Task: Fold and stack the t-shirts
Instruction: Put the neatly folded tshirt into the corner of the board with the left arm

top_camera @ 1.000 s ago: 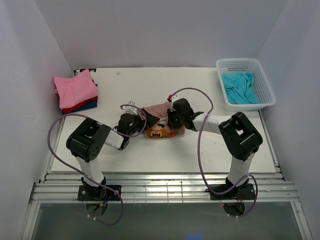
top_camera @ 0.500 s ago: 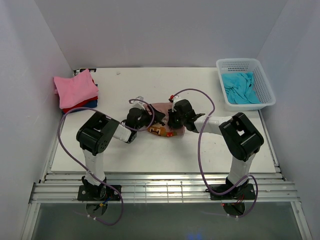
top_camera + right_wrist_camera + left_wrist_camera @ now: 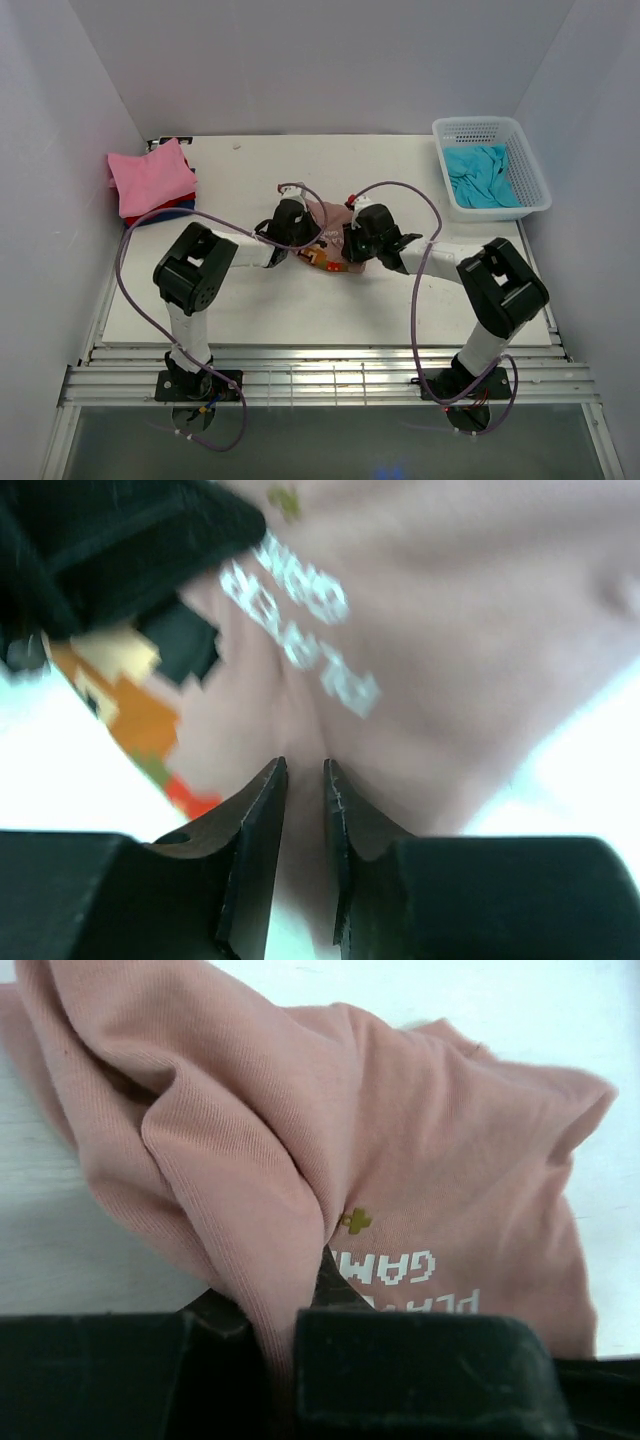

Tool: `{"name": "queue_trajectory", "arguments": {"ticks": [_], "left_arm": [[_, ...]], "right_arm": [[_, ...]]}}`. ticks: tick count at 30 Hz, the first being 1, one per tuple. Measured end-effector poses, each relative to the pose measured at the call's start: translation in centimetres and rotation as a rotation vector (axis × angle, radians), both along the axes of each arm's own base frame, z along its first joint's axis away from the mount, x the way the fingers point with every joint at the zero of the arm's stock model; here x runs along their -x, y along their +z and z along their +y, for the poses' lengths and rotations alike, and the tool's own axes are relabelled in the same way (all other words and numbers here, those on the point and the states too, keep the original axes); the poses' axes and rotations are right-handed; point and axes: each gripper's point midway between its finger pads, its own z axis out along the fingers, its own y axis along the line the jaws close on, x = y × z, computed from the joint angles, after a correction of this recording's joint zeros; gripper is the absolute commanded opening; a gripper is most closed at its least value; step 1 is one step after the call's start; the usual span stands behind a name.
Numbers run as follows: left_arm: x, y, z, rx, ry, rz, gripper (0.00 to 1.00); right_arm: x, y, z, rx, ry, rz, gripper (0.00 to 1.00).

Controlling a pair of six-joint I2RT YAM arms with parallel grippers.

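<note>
The fold of the rose-brown t-shirt goes up with my left gripper and over the bright pink t-shirt (image 3: pixel 150 175) for release next. The stack lies outward and to its left in the top view.
The dusty rose-brown t-shirt (image 3: pixel 331 214) lies bunched at the table's middle, its printed front (image 3: pixel 430 1160) showing white letters. My left gripper (image 3: pixel 303 238) reaches in from the left. In the left wrist view it (image 3: pixel 280 1330) is shut on a raised fold of that shirt. My right gripper (image 3: pixel 349 248) comes in from the right. Its narrow-set fingers (image 3: pixel 303 770) sit slightly apart around another fold of the same shirt (image 3: pixel 450 630). A folded stack sits at the far left, with a bright pink t-shirt (image 3: pixel 150 175) over a red one (image 3: pixel 145 214) and a dark blue one (image 3: pixel 178 210).
A white lattice basket (image 3: pixel 478 124) at the back right holds a turquoise t-shirt (image 3: pixel 482 176). Purple cables loop over both arms. The left gripper's black body (image 3: pixel 120 540) crowds the top left of the right wrist view. Grey walls close in on three sides.
My left arm has reached to the right into the shirt and its jaws have closed from wide open onto a fold. The right arm's elbow has swung right; its jaws have eased slightly.
</note>
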Motion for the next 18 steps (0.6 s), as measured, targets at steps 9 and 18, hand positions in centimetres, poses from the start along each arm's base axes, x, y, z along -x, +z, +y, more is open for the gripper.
{"name": "queue_trajectory", "arguments": {"ticks": [9,18], "left_arm": [[-4.3,4.4,4.4,-0.426,0.028,-0.034,0.0],[-4.7,5.3,12.7,-0.789,0.099,0.036,0.0]], "right_arm": [[1.7,7.0,-2.5,-0.011,-0.034,-0.125,0.32],[4.6,8.0,-4.9,-0.016,-0.023,-0.153,0.33]]}}
